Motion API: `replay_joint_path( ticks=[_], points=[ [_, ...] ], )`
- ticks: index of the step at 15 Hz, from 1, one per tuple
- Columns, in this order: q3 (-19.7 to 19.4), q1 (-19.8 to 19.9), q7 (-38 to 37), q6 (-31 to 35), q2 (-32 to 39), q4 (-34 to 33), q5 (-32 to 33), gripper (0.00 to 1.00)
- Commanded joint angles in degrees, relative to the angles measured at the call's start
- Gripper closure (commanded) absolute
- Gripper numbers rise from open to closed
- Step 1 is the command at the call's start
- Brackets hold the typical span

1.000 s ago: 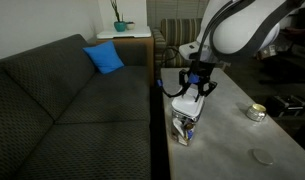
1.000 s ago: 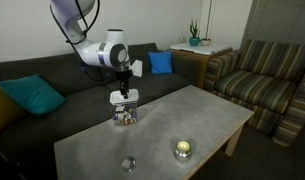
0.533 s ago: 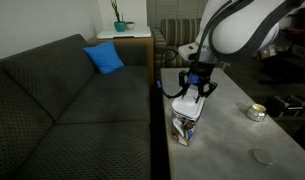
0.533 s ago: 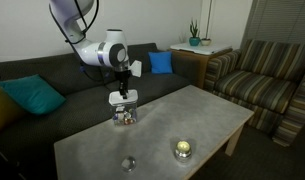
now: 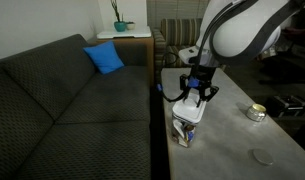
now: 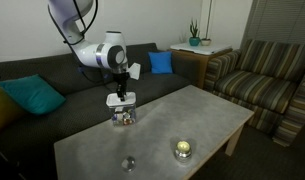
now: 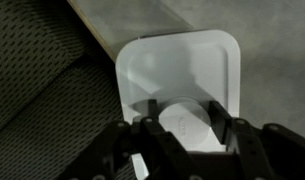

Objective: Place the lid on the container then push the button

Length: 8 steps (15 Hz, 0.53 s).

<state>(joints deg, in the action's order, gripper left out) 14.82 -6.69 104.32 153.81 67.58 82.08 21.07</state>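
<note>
I should next move my gripper away from the sofa and open it to let go of the round raised part between its fingers, because the lid is on top of the container point(image 5: 185, 130).
The flat white square lid point(image 7: 182, 65) fills the wrist view, and my gripper point(image 7: 184, 115) is shut on a round button at its middle. In both exterior views the gripper point(image 5: 195, 97) point(image 6: 121, 92) holds the lid point(image 5: 189, 112) point(image 6: 120, 100) level, right on top of the clear square container point(image 5: 185, 130) point(image 6: 122, 116). The container stands near the table edge next to the sofa, with colourful items inside. I cannot tell whether the lid is fully seated. The round button shows on the lid.
A small round metallic object point(image 5: 255, 113) point(image 6: 181, 150) and a flat grey disc point(image 5: 261, 156) point(image 6: 128, 162) lie on the grey table point(image 6: 192, 115). The dark sofa point(image 5: 62, 100) runs along the table edge. A striped armchair point(image 6: 267, 75) stands beyond the table.
My gripper has moved down a little with the lid, bringing it onto the top of the container.
</note>
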Motion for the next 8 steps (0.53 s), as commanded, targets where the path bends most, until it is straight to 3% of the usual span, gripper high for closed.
replay_joint_path(
  ticks=[1,8],
  points=[
    [-1.2,-0.8,-1.3,-0.7,-2.8,3.3,-1.4,0.72],
    [-5.4,-1.9,-5.8,-1.2,-1.4,2.3,-0.4,0.72]
  ],
)
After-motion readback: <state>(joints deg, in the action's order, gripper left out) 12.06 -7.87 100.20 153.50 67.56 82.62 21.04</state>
